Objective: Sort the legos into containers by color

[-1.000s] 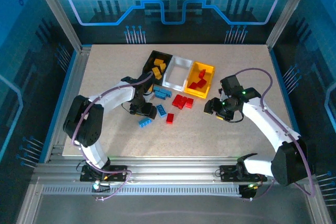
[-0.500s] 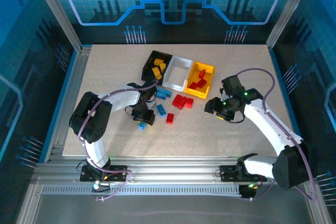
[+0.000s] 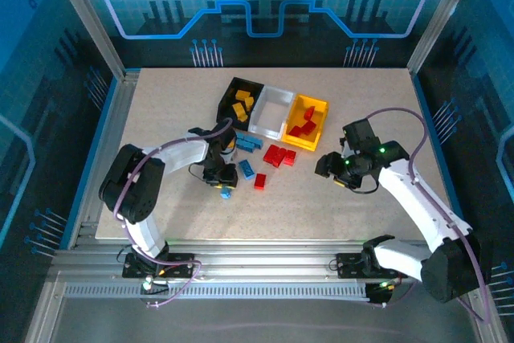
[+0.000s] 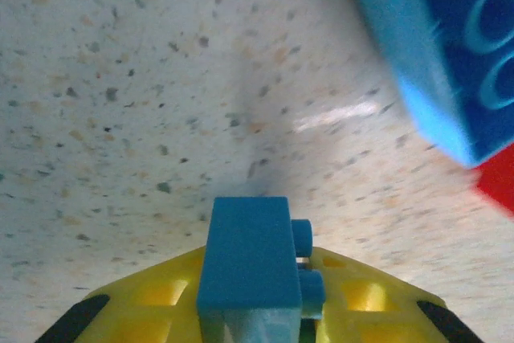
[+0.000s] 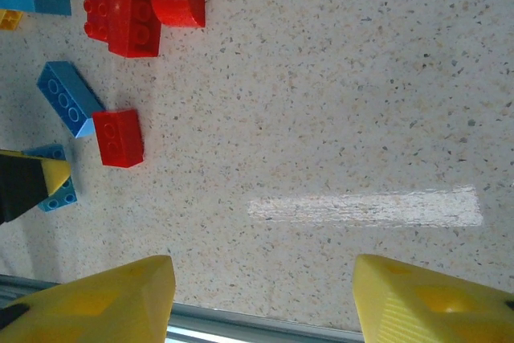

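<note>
I need to move my left gripper up and outward next, over the bare bottom of the white bin, to let go of the small blue lego, because the other bins hold yellow and red.
My left gripper (image 4: 255, 311) is shut on a small blue lego (image 4: 253, 263), held low over the table; the same lego (image 3: 226, 193) peeks out below that gripper (image 3: 220, 180). Another blue lego (image 3: 247, 169), a lone red one (image 3: 259, 181), a red cluster (image 3: 279, 155) and more blue ones (image 3: 249, 143) lie in front of the containers. The black bin (image 3: 227, 99) holds yellow legos, the white bin (image 3: 262, 122) looks bare, and the yellow bin (image 3: 321, 108) holds red ones. My right gripper (image 5: 261, 303) is open over bare table, right of the pile (image 3: 333, 168).
In the right wrist view the lone red lego (image 5: 118, 137), a blue one (image 5: 68, 98) and the red cluster (image 5: 128, 6) lie to the upper left. The table's near metal edge (image 5: 241, 328) runs just under the right fingers. Bare tabletop (image 3: 369, 102) spreads to the right and front.
My left gripper swung toward the near side onto the loose blue lego, which shifted slightly, and now grips it. The right arm drifted slightly right and nearer.
</note>
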### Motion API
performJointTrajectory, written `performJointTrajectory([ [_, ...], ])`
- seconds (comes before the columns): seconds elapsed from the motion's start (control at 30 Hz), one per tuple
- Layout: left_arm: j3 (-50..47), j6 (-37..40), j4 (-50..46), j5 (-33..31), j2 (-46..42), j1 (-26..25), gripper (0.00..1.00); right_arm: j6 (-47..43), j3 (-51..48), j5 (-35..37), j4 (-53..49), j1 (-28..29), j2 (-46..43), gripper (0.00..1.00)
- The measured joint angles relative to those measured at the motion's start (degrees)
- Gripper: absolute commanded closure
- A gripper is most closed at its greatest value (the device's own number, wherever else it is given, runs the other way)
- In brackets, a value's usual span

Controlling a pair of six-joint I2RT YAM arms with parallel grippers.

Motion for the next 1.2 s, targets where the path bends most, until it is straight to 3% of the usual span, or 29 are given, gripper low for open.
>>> performJointTrajectory([
  [0.23, 9.1, -15.6, 2.6, 6.4, -0.8, 1.9, 0.81, 0.0, -6.0, -2.4, 0.9, 0.1, -0.9, 0.38],
  [0.5, 34.7, -28.0, 5.1, 5.2, 7.1, 1.9, 0.81, 0.0, -11.4, -4.6, 3.9, 0.3, -4.9, 0.38],
  [0.87, 48.1, -37.3, 6.2, -4.3, 23.7, 1.3, 0.82, 6.3, -15.0, -2.6, 0.2, 2.9, -20.1, 0.38],
  [1.2, 61.1, -38.2, 4.6, -9.5, 31.0, -0.3, 0.8, 16.1, -17.4, 3.2, -5.4, 4.9, -33.7, 0.36],
])
